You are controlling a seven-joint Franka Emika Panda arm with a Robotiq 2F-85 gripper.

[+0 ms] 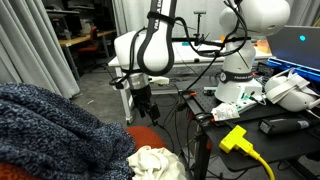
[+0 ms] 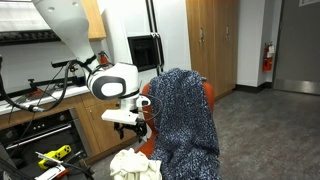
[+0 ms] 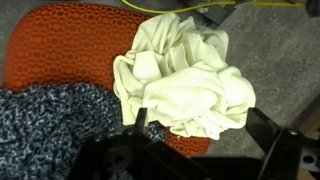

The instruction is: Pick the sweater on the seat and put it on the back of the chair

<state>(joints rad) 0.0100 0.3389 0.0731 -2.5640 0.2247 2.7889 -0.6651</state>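
I should next lower my gripper to the fold (image 3: 196,104) of the cream sweater on the seat, then close.
A cream-white sweater (image 3: 185,75) lies crumpled on the orange mesh seat (image 3: 70,50) of the chair; it shows in both exterior views (image 1: 155,162) (image 2: 135,165). A blue-grey knitted garment (image 2: 185,120) hangs over the chair back and fills the lower left of an exterior view (image 1: 50,130) and the wrist view (image 3: 45,120). My gripper (image 1: 147,105) (image 2: 135,125) hangs above the seat. In the wrist view its jaws (image 3: 200,128) are open and empty, straddling the near edge of the cream sweater from above.
A black table (image 1: 300,140) beside the chair holds a yellow plug and cable (image 1: 240,140), white gear (image 1: 285,92) and a laptop (image 1: 300,45). A counter with an oven (image 2: 45,130), a white refrigerator (image 2: 143,50) and wooden cabinets (image 2: 215,45) stand behind.
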